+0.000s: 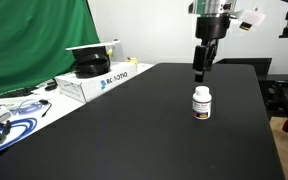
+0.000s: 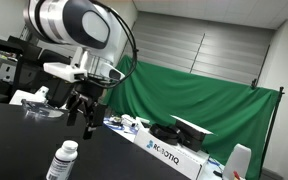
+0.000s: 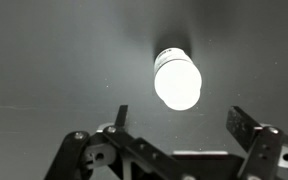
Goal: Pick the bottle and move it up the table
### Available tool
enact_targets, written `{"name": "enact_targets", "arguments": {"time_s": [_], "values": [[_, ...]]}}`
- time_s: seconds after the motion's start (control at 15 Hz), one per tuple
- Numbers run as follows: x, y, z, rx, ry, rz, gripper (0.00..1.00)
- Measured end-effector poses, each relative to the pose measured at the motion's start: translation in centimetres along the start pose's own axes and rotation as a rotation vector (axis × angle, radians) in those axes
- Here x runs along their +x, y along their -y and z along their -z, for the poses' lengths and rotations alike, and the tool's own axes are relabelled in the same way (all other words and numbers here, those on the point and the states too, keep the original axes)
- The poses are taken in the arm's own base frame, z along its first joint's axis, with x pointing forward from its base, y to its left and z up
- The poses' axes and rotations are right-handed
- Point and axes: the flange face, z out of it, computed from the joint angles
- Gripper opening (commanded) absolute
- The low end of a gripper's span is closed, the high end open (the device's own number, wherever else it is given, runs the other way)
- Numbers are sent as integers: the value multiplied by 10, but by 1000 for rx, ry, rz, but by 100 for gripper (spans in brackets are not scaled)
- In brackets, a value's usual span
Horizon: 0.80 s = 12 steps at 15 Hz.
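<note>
The bottle (image 1: 201, 104) is below my gripper, so I will move my gripper down toward it next and close its fingers around the cap.
The small white bottle (image 1: 201, 104) with a white cap and a white label with dark text stands upright on the black table (image 1: 134, 130). It also shows at the bottom of an exterior view (image 2: 62, 162) and, from above, as a bright white cap in the wrist view (image 3: 177, 82). My gripper (image 1: 201, 71) hangs above and behind the bottle, apart from it. Its fingers (image 3: 179, 118) are spread wide with nothing between them; the bottle lies just beyond the fingertips. In an exterior view the gripper (image 2: 84, 121) hovers above the table.
A white box with blue lettering (image 1: 92, 82) stands at the table's far side with a black object on it. Cables and small items (image 1: 9, 112) lie beside it. A green curtain (image 2: 204, 105) hangs behind. Another stand (image 1: 284, 90) is past the table's edge.
</note>
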Motion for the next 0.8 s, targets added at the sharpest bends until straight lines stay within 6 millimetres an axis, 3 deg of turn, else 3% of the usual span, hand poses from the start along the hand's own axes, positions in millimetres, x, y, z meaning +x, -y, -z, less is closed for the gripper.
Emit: {"name": "enact_targets", "arguments": {"time_s": [0.27, 0.33, 0.4, 0.8], "values": [[-4, 9, -27, 30, 23, -13, 100], [-6, 9, -33, 34, 35, -20, 75], [-8, 10, -38, 36, 46, -25, 74], [-9, 5, -47, 33, 55, -28, 31]]}}
